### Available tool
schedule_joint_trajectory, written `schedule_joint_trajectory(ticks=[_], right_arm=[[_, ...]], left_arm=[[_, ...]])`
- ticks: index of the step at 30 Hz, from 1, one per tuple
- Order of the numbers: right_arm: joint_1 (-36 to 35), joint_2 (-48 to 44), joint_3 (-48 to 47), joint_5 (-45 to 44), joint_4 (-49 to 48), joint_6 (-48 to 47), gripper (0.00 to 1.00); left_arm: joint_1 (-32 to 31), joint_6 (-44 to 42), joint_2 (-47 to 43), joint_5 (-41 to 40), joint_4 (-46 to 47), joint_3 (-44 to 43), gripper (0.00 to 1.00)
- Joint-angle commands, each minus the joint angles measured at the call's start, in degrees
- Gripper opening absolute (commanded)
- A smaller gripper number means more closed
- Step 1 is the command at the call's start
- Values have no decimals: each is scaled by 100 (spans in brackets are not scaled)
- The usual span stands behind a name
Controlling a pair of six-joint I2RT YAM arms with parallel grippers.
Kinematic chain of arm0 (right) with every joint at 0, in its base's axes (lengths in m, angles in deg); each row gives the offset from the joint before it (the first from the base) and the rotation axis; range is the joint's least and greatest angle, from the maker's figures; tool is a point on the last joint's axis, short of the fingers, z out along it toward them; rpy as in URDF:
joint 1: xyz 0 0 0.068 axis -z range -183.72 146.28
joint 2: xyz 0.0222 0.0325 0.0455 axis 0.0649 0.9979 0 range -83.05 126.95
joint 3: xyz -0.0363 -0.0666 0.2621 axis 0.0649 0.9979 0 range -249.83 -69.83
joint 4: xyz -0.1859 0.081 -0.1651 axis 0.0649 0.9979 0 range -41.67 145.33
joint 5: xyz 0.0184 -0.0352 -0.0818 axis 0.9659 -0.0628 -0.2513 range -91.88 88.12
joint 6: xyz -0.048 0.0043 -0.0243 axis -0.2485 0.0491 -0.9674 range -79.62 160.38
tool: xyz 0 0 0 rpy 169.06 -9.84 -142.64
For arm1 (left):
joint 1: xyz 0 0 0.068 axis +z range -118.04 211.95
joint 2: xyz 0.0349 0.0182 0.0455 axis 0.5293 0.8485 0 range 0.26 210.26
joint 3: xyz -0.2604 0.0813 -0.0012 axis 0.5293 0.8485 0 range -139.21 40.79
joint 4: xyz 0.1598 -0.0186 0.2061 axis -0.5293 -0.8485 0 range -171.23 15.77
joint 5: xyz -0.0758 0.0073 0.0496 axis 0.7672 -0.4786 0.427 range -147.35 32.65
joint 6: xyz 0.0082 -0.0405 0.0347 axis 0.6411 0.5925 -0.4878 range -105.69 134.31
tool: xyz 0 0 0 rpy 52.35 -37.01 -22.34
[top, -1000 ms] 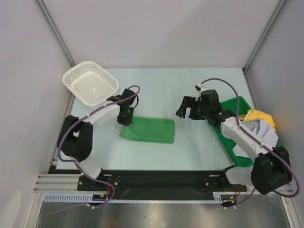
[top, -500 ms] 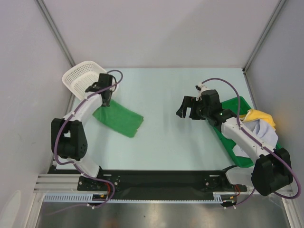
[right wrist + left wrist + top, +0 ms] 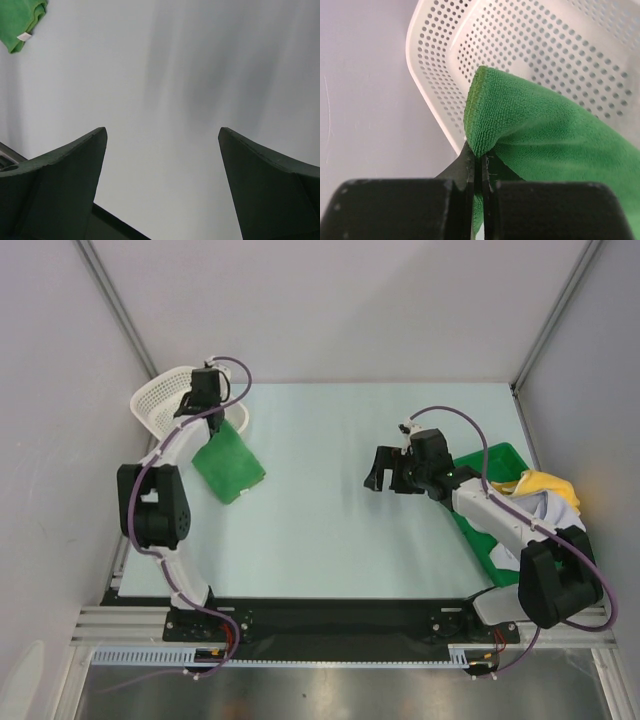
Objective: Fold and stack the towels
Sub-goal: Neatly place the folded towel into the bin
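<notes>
The green towel's lower end still hangs outside the basket's near rim, so I will move my left gripper outward to the basket's far side and down.
A folded green towel [image 3: 230,464] hangs from my left gripper [image 3: 218,426] at the back left, its upper end over the rim of the white mesh basket [image 3: 160,406]. In the left wrist view my left gripper [image 3: 481,159] is shut on the edge of the green towel [image 3: 540,135], with the basket [image 3: 530,45] right behind it. My right gripper [image 3: 386,478] stands open above the bare table at the middle right, holding nothing. Its wide-open fingers [image 3: 65,170] frame empty table. A yellow towel [image 3: 546,484] and a pale towel [image 3: 558,516] lie heaped at the right.
A green plastic tray [image 3: 497,458] lies at the right under the heaped towels and my right arm. Grey enclosure walls close the table on the left, back and right. The green towel [image 3: 20,20] shows in the corner of the right wrist view.
My left arm has swung the green towel from the table's middle to the back left, up against the basket. The right gripper has drifted slightly left, still open.
</notes>
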Motion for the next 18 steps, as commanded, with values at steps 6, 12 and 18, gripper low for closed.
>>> schedule_joint_trajectory(ticks=[6, 12, 18], right_arm=[[-47, 153, -310, -162, -211, -160, 100], [-100, 144, -337, -109, -237, -125, 100], [-109, 144, -460, -188, -149, -265, 100]], left_arm=[[515, -502, 1264, -500, 1055, -1413, 0], [595, -581, 1932, -307, 1160, -2134, 0], [665, -589, 2625, -517, 1291, -2855, 0]])
